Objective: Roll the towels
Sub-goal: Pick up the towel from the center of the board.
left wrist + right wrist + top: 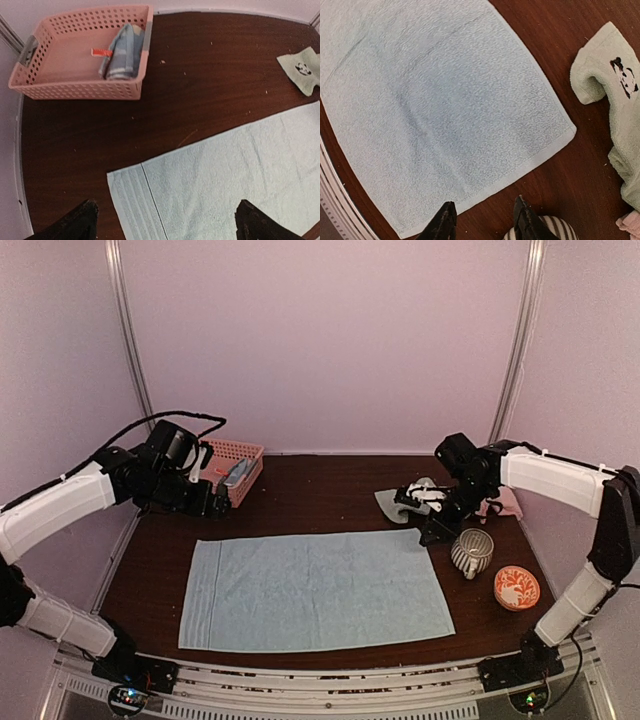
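My right gripper lowers outward onto the light blue towel's corner by the sage green towel next, since the fingers hover short, with that corner below and outward.
A light blue towel lies spread flat in the middle of the table. It also shows in the left wrist view and the right wrist view. My left gripper hovers open above its far left corner, jaws wide. My right gripper hovers open over its far right edge. A sage green towel with a dark mark lies crumpled at the right rear. A pink towel lies behind the right arm. A rolled light blue towel sits in the pink basket.
The pink basket stands at the back left. A striped mug stands just right of the flat towel, close under my right gripper. An orange patterned bowl sits near the right edge.
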Tool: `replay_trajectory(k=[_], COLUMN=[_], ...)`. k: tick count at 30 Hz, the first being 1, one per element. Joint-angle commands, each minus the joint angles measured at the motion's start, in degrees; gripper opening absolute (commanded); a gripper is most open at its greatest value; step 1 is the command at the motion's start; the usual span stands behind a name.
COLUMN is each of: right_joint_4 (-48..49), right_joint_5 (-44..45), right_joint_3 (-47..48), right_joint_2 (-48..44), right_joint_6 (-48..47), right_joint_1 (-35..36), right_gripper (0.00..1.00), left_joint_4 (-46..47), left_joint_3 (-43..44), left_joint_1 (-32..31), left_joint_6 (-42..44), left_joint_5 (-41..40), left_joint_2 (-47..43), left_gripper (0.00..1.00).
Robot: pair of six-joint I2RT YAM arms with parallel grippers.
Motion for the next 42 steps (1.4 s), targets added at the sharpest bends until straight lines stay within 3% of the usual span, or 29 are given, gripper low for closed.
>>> replay_trajectory(k=[1,5,10,12,14,16,18,21,24,29,31,35,42], right_joint_4=[2.4,4.3,5.9,5.9,5.6,5.8,5.4,4.9,5.3,5.4,5.8,5.9,6.1], right_joint_5=[-1.9,-1.2,-1.1,-0.2,0.1,0.2,0.1,1.1,2.4,1.6,1.9,2.0,1.0], right_joint_3=[3.5,5.9,8.3,9.5,10.6,11.5,12.5,14.1,15.1,17.1,17.5,18.3,18.6], right_joint_2=[3.7,7.9,12.2,14.3,16.5,18.4,20.4,23.0,24.6,27.8,28.6,30.2,30.5], right_joint_6=[5.4,7.7,10.0,10.4,10.6,11.3,11.8,12.0,12.1,12.3,12.5,12.5,12.3], right_joint_1=[-3.4,-5.9,-7.4,-7.6,-7.7,-8.0,-8.4,-8.6,-8.7,-9.1,-9.2,-9.2,-9.3], right_gripper=[0.40,0.40,0.40,0.39,0.39,0.38,0.36,0.32,0.31,0.29,0.28,0.25,0.06], left_joint_4=[7.4,11.5,20.0,20.0,14.8,13.3,12.6,15.7,18.8,20.4,18.8,18.5,18.1], left_joint_3=[5.9,5.4,4.2,4.1,7.3,9.6,9.4,4.9,0.0,-5.6,-5.9,-7.1,-7.7], left_joint_1=[0.3,0.5,2.8,3.5,5.3,8.6,12.4,17.4,18.0,18.2,18.2,18.3,19.9], left_joint_6=[3.8,9.5,13.9,10.8,6.8,10.2,6.6,3.6,3.8,3.0,1.0,-0.2,-0.4], left_joint_5=[-11.8,-15.6,-13.9,-23.9,-27.2,-22.5,-15.9,-0.3,5.9,8.5,5.6,6.8,9.7], left_joint_2=[1.8,2.9,1.4,3.2,7.7,11.4,12.8,12.3,11.3,11.1,12.0,12.7,14.4], left_gripper=[0.98,0.98,0.98,0.98,0.98,0.98,0.98,0.91,0.89,0.85,0.84,0.75,0.64])
